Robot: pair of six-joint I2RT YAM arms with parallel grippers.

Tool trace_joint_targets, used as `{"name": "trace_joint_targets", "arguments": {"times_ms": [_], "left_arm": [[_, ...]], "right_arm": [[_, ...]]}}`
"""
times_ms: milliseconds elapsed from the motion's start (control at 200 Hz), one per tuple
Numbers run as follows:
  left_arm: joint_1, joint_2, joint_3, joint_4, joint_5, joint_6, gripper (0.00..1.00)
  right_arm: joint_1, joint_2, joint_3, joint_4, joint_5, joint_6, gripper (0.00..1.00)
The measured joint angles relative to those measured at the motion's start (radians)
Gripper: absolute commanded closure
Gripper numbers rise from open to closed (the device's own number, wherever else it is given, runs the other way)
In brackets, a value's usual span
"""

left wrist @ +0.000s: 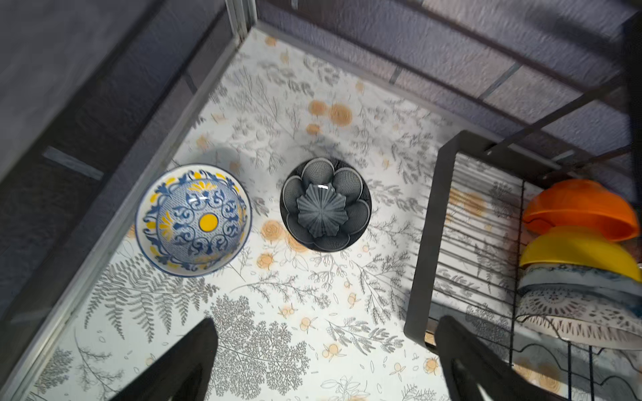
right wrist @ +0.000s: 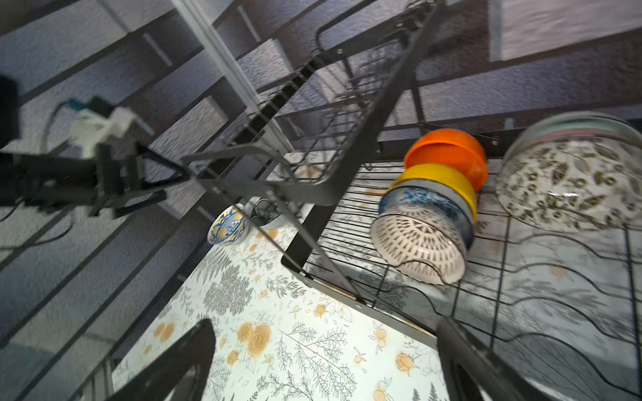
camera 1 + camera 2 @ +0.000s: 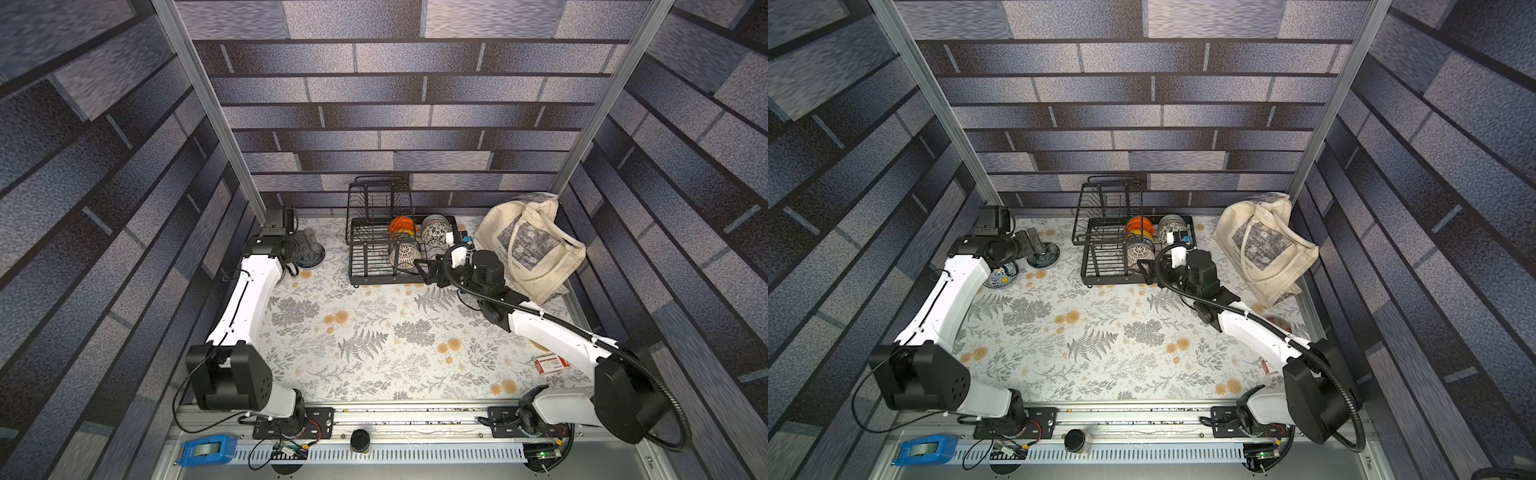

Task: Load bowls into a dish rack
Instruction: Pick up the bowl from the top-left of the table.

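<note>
The dark blue-grey bowl is below my fingers, nearer the rack, so my left gripper should next go down and shift toward the rack, onto the dark blue-grey bowl's rack-side rim (image 3: 323, 254) (image 1: 369, 211).
The black wire dish rack (image 3: 354, 270) stands at the back middle of the table. In it an orange bowl (image 2: 448, 152), a yellow bowl (image 2: 441, 177), a blue-and-white floral bowl (image 2: 424, 203) and a white lattice bowl (image 2: 417, 239) lean nested on edge. A leafy-patterned bowl (image 2: 569, 184) leans beside them. Left of the rack, upright on the table, sit a blue-yellow patterned bowl (image 1: 193, 220) and a dark blue-grey bowl (image 1: 325, 203). My left gripper (image 1: 326, 323) hovers open above these two, holding nothing. My right gripper (image 2: 324, 324) is open and empty at the rack's front right corner (image 3: 422, 272).
A cream tote bag (image 3: 528, 245) slumps at the back right, close behind my right arm. A small red box (image 3: 550, 365) lies near the right edge. Walls close in on the table on three sides; the two loose bowls sit near the left wall.
</note>
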Motion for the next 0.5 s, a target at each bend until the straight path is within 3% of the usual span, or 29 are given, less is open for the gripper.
{"name": "trace_joint_targets", "arguments": {"times_ms": [235, 496], "left_arm": [[-0.016, 0.302, 0.187, -0.084, 0.061, 0.009, 0.01], [-0.053, 0.596, 0.492, -0.203, 0.023, 0.069, 0.12]], "right_arm": [[0.137, 0.007, -0.058, 0.071, 0.013, -0.166, 0.00], [0.185, 0.069, -0.060, 0.114, 0.029, -0.209, 0.00]]}}
